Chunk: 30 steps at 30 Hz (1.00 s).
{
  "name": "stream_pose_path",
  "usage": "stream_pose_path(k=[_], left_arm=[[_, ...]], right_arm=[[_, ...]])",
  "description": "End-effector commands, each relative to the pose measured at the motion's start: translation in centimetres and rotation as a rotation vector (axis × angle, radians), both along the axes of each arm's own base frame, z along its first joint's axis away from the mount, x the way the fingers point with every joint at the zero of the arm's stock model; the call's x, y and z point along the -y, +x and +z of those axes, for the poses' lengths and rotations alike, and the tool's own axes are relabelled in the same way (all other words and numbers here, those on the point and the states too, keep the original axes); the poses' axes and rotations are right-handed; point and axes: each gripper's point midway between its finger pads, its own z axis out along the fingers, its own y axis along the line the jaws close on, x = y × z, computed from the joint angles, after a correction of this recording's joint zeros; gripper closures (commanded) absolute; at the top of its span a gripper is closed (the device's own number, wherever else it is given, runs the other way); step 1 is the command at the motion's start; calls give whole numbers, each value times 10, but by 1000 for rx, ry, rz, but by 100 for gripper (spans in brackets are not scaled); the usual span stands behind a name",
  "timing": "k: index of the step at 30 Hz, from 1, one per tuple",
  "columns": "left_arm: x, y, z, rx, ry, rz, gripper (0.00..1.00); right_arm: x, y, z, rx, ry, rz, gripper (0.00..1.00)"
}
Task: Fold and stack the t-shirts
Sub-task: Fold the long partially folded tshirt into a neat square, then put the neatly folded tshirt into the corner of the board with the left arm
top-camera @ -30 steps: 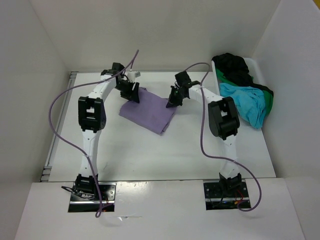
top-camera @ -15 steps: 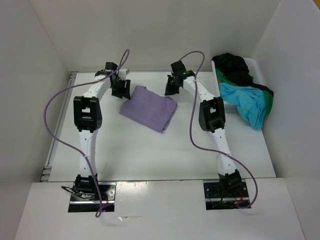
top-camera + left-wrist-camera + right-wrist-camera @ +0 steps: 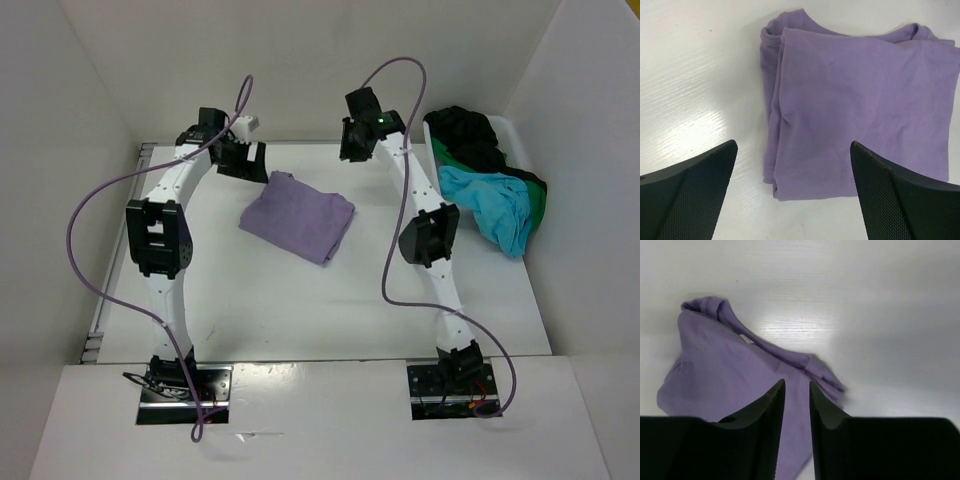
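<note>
Bare table borders the lavender t-shirt's layered edge (image 3: 260,197) (image 3: 776,116), so next I will move my left gripper down and across to it, to the gripper's right in the top view.
The lavender t-shirt (image 3: 297,217) lies folded in a rough square on the white table, also seen in the left wrist view (image 3: 860,100) and the right wrist view (image 3: 720,370). My left gripper (image 3: 240,160) hangs above its far left corner, open wide (image 3: 794,155), with nothing between the fingers (image 3: 695,185). My right gripper (image 3: 355,140) is raised beyond the far right corner, its jaws a narrow gap apart (image 3: 796,387) and empty. The black t-shirt (image 3: 465,130), green t-shirt (image 3: 537,203) and turquoise t-shirt (image 3: 490,205) are heaped at the right.
A white plastic bin (image 3: 508,128) at the back right holds the heap of shirts, which spills over its front edge. White walls close in the table at the back and both sides. Purple cables loop from both arms.
Both grippers have lifted up and back from the lavender shirt's far edge. The left jaws have opened wide and the right jaws have parted a little. The shirt stays folded on the table.
</note>
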Motion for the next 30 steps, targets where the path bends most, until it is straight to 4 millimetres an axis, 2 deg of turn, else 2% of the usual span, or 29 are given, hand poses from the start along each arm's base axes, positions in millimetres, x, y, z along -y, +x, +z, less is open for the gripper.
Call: stream_pose_path(k=[1,2,3,5,8,9,10,11,12,13,14,15,17,18,19,20,22,23,26,27,28,30], left_arm=[[7,0,0,44,27,-65,0],[12,-1,-8,32,41,-69,0],[9,-2,-25,-2,61,-69,0],[9,1,-39,-20,93,-59,0],[5,5,-67,-67,116,-48,0],[12,3,-70,-73,110,-72,0],[14,2,-73,-89,102,-79,0],[20,1,-81,-95,108,-99,0],[20,1,-83,-104,109,-100,0],[25,-1,-88,-113,110,-109,0],[25,0,-96,-118,140,-111,0],[21,-2,-103,-135,161,-101,0],[15,-2,-116,-161,191,-73,0],[12,-5,-118,-172,202,-68,0],[12,-7,-130,-196,205,-70,0],[15,-18,-136,-237,189,-100,2],[26,-29,-147,-290,153,-144,10],[28,-33,-150,-305,143,-160,23],[39,-48,-161,-365,134,-190,39],[40,-52,-161,-375,130,-202,51],[41,-52,-160,-375,122,-206,59],[43,-52,-160,-376,113,-210,80]], right_arm=[[14,-37,97,157,-126,-31,65],[20,-52,110,167,-158,-30,59],[22,-61,116,173,-178,-36,56],[28,-86,128,184,-238,-42,52],[38,-115,134,179,-284,-43,47],[38,-123,133,175,-296,-38,47],[44,-128,132,169,-310,-44,47],[43,-136,120,138,-321,-36,47],[49,-142,126,148,-317,-61,47],[55,-147,116,124,-344,-74,47],[54,-153,115,120,-339,-74,47],[58,-159,121,130,-332,-76,47],[64,-167,118,119,-342,-90,47],[67,-172,126,134,-325,-100,47],[69,-175,128,138,-322,-101,47],[72,-176,129,141,-332,-109,47],[79,-183,136,147,-336,-127,47],[82,-183,137,152,-345,-136,47],[89,-188,146,165,-358,-153,47],[92,-188,150,176,-361,-163,47],[94,-189,158,195,-348,-179,47],[97,-191,161,205,-349,-188,47]])
